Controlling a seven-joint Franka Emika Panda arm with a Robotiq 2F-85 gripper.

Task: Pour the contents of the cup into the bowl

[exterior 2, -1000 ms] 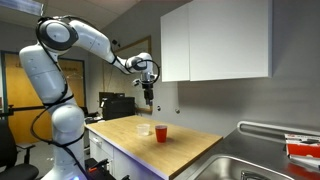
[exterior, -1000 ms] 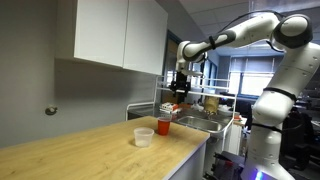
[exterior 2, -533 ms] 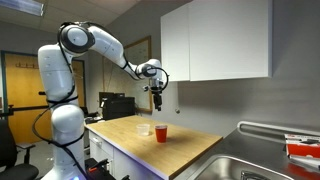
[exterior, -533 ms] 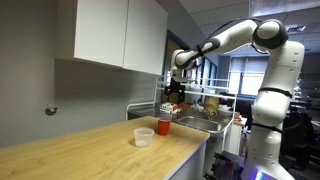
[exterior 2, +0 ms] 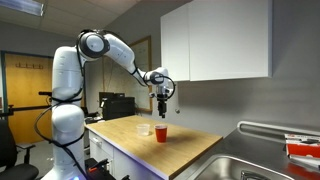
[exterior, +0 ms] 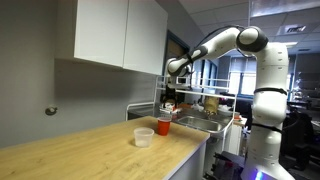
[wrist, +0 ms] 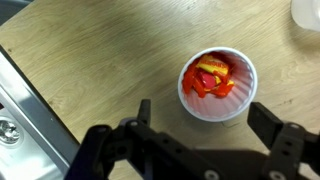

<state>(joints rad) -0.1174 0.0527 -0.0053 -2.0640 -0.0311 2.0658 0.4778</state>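
My gripper is above the cup's sink-side rim [exterior: 168,120] and will lower onto it, one finger inside and one outside, because that side of the cup is clear of the bowl [exterior: 143,137].
The red-orange cup [exterior: 164,126] stands upright on the wooden counter near its sink end, also in the other exterior view [exterior 2: 160,133]. From above in the wrist view the cup [wrist: 217,84] holds red, orange and yellow pieces. The white translucent bowl [exterior: 143,137] stands just beside it [exterior 2: 145,129]; only its edge shows in the wrist view [wrist: 307,10]. My gripper [exterior: 170,101] hangs open and empty above the cup [exterior 2: 163,108], pointing down. In the wrist view the gripper [wrist: 207,120] has its fingers spread wider than the cup, which lies just ahead of them.
The wooden counter [exterior: 90,150] ends at a steel sink [exterior 2: 250,170], whose edge shows in the wrist view [wrist: 15,120]. White wall cabinets [exterior 2: 215,40] hang above the counter. A dish rack with items [exterior: 200,105] stands behind the sink.
The arm has swung across the counter and the gripper has come down to a spot over the red cup. The cup and bowl have not moved.
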